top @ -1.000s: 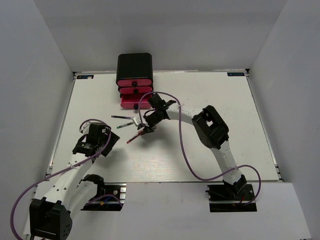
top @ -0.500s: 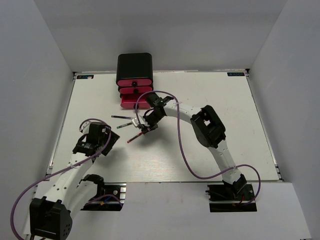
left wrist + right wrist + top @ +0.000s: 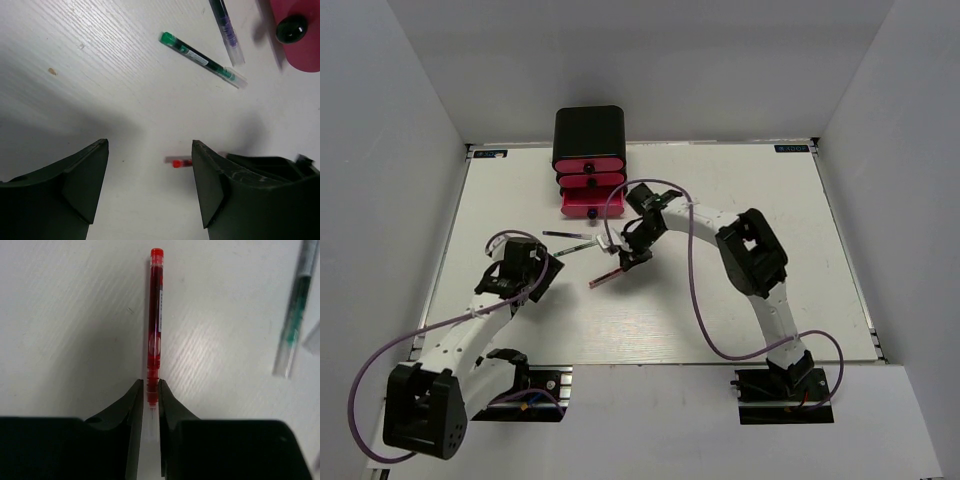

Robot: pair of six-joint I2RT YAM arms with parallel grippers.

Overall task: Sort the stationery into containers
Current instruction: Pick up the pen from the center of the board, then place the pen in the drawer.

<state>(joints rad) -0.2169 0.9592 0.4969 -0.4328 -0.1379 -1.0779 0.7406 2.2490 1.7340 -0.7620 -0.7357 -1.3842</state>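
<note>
The right gripper raises the red pen [image 3: 607, 278] outward over the bottom drawer next, turns it lengthwise and lowers it in, since the drawer is pulled out.
My right gripper [image 3: 631, 257] is shut on a red pen [image 3: 607, 278]. In the right wrist view the red pen [image 3: 155, 315] sticks out straight from between the closed fingertips, gripper [image 3: 150, 390]. A green pen [image 3: 576, 248] and a black pen [image 3: 563, 235] lie on the table in front of the pink drawers [image 3: 588, 180], which sit in a black box [image 3: 588, 128]. The bottom drawer [image 3: 582, 207] is pulled out. My left gripper [image 3: 538, 272] is open and empty, low over the table; its view shows the green pen [image 3: 202, 59], the black pen [image 3: 226, 30] and the red pen's tip [image 3: 177, 163].
The drawer's black knob [image 3: 292, 27] and pink front [image 3: 300, 60] show at the top right of the left wrist view. The green pen [image 3: 294, 305] lies to the left of the held red pen. Grey walls surround the white table [image 3: 740, 300].
My right gripper has moved a little to the right with the red pen in it. My left gripper has shifted slightly toward the back, toward the pens.
</note>
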